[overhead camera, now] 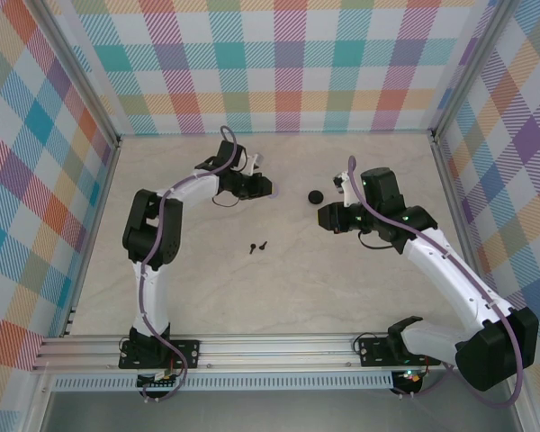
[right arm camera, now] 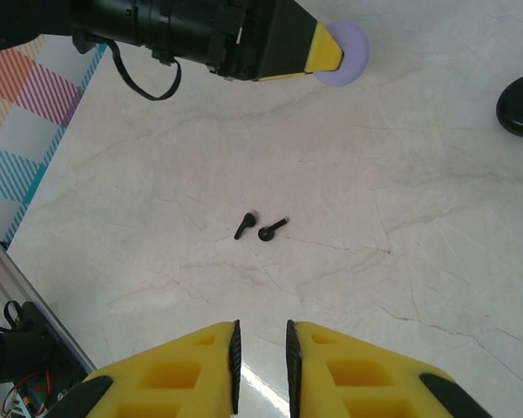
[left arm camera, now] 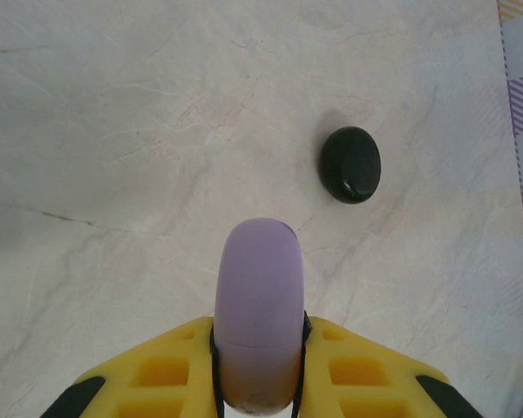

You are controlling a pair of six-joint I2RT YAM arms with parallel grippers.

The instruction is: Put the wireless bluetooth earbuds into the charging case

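Note:
I need to lower my left gripper next onto the bare marble near the black charging case and open it to let go of the lavender case, because the lavender case still hangs above the table.
My left gripper is shut on a closed lavender charging case, held above the table at the back left; the right wrist view shows that case sticking out past the yellow fingertips. Two black stemmed earbuds lie side by side on the marble table mid-centre. A closed black charging case rests on the table between the arms. My right gripper hovers to the right of the earbuds, open by a narrow gap with nothing in it.
Plaid walls with metal posts enclose the marble table. An aluminium rail runs along the near edge. The left arm's cable hangs beneath its wrist.

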